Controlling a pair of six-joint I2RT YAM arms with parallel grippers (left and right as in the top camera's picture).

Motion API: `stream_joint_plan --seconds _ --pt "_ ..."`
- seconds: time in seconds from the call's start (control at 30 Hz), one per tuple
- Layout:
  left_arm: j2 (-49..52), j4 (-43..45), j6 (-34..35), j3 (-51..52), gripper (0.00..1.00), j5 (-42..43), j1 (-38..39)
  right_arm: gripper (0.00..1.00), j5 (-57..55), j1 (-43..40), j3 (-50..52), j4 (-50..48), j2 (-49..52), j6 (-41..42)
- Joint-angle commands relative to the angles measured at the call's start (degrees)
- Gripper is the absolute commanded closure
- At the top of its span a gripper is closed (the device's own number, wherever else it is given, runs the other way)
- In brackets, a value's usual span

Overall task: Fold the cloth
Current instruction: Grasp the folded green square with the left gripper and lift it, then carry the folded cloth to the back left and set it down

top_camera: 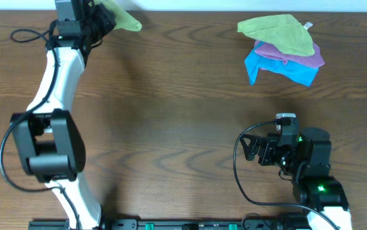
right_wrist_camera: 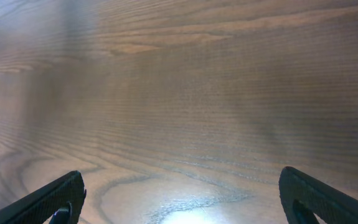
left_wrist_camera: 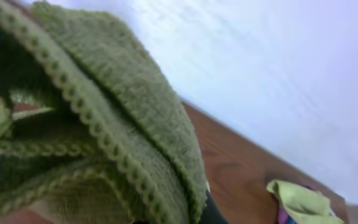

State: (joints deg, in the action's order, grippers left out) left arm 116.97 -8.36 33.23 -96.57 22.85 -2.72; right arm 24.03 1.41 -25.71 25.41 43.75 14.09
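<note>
The lime-green cloth hanging from my left gripper needs to go down next onto the clear bare wood below, near the table's far edge, and then I need to let go of it.
The cloth point(top_camera: 124, 19) is lime green and hangs bunched from my left gripper point(top_camera: 101, 20) at the table's far left edge. In the left wrist view the cloth point(left_wrist_camera: 104, 124) fills the left half with folded, hemmed layers that hide the jaws. The gripper appears shut on it. My right gripper point(top_camera: 257, 151) is open and empty, low over bare wood at the near right; its two dark fingertips show wide apart in the right wrist view point(right_wrist_camera: 180, 182).
A pile of cloths lies at the far right: a second green cloth point(top_camera: 279, 32) on top, a purple one point(top_camera: 295, 56) under it, a bright blue one point(top_camera: 279, 69) at the bottom. The pile's green cloth also shows in the left wrist view point(left_wrist_camera: 300, 202). The table point(top_camera: 183, 115) is brown wood.
</note>
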Motion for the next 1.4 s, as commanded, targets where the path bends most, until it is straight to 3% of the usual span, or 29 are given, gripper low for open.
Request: stream_joint_plan --seconds 0.0,0.3,0.9,1.37 --pt "5.31 0.22 0.0 -4.09 0.94 -3.13 -0.35 0.01 0.59 -0.48 0.24 -0.09 -0.26 0.66" --pt "12.13 1.38 0.02 -12.31 0.94 -9.73 -2.91 0.01 0.61 -0.48 0.24 -0.09 -0.26 0.68" --pt "18.34 0.63 3.78 -12.66 0.94 -21.84 -1.68 0.01 0.61 -0.48 0.24 -0.09 -0.26 0.68" --pt "19.19 -8.55 6.64 -12.66 0.94 -19.28 -1.09 0.01 0.61 -0.48 0.24 -0.09 -0.26 0.66"
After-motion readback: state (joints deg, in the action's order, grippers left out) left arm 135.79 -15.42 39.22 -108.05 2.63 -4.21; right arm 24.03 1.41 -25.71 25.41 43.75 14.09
